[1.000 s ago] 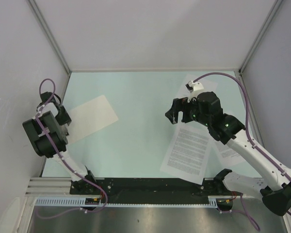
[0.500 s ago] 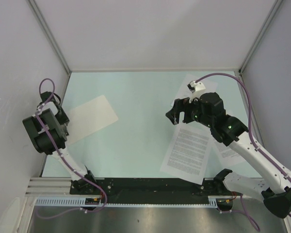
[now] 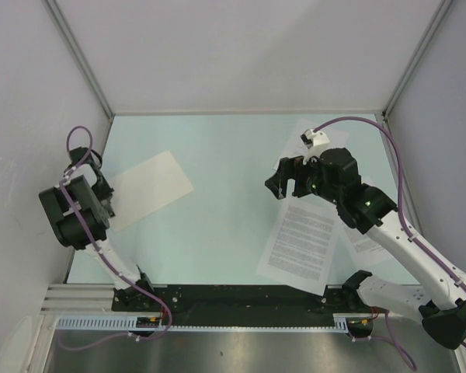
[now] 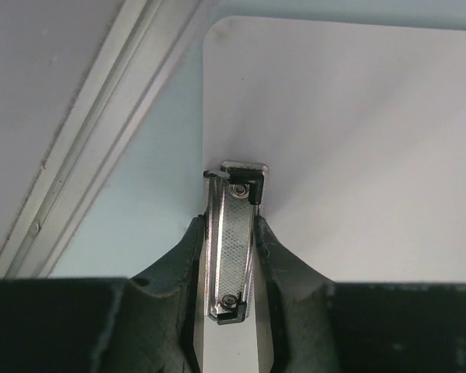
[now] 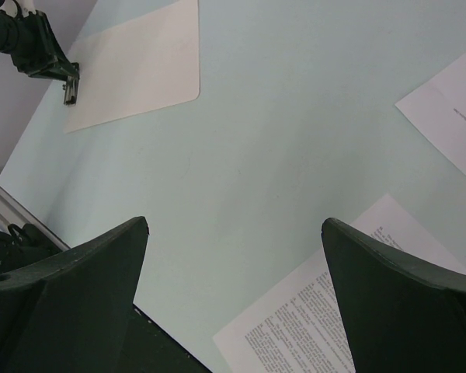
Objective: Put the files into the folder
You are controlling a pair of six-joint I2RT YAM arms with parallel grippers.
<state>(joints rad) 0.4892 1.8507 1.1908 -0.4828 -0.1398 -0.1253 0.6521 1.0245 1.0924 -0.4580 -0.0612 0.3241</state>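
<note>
The folder (image 3: 151,186) goes along the table toward the dense sheet next, carried by its clip (image 4: 233,241) in my left gripper, since it lies far from the files.
The folder (image 3: 151,186) is a flat white board lying at the table's left side. Its metal clip (image 4: 233,241) sits on the short edge nearest my left gripper (image 4: 229,225). Both left fingers press against the clip's sides, so the gripper is shut on it. The files lie at the right: a densely printed sheet (image 3: 299,241), another (image 3: 365,245) partly under the right arm, and one (image 3: 304,132) at the back. My right gripper (image 5: 234,223) hangs open above the table by the dense sheet's (image 5: 311,326) corner, holding nothing.
White enclosure walls stand close on the left, back and right. A metal frame rail (image 4: 101,132) runs right beside the folder's clip edge. A black rail (image 3: 241,299) with the arm bases borders the near edge.
My left gripper's jaws have closed in on the folder's clip, and the folder has shifted slightly to the right. The right arm has hardly moved.
</note>
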